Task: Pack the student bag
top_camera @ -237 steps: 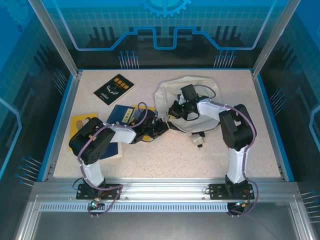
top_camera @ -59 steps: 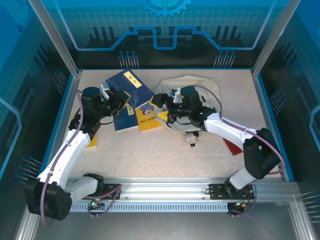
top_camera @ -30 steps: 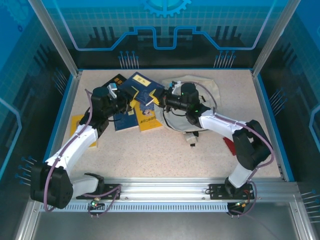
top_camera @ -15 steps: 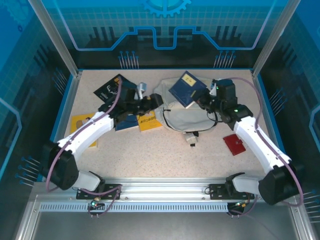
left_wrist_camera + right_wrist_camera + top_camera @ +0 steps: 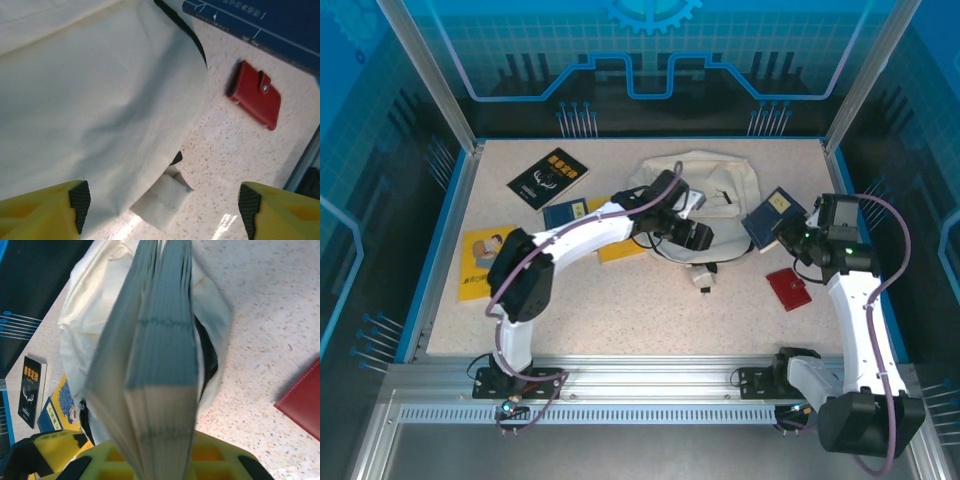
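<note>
I will next lower my left gripper's open fingers to both sides of the bag flap's near edge (image 5: pixel 131 199) below it, beside the white tag (image 5: pixel 162 202), and close them where the flap's edge runs between them.
The student bag (image 5: pixel 705 188) lies at the back centre of the table, cream-white with thin dark straps. My left gripper (image 5: pixel 695 237) hovers over its near edge, open and holding nothing. In the left wrist view the bag's fabric (image 5: pixel 90 100) runs in beside the left finger, and its white tag (image 5: pixel 162 202) lies between the fingers (image 5: pixel 80 200). My right gripper (image 5: pixel 790 232) is shut on a blue book (image 5: pixel 773 214), held just right of the bag. The book's page edge (image 5: pixel 160 365) stands upright in the right wrist view, with the bag (image 5: pixel 95 315) behind it.
A red wallet (image 5: pixel 787 288) lies on the table right of the bag (image 5: pixel 255 95), below the held book. A black book (image 5: pixel 548 178) sits at the back left. A yellow book (image 5: pixel 483 262) lies at the left, with a blue book (image 5: pixel 565 213) and another yellow one (image 5: pixel 617 247) under the left arm.
The right gripper has carried the blue book from above the bag to its right side. The left arm has swung right, across the books, to the bag's near edge.
</note>
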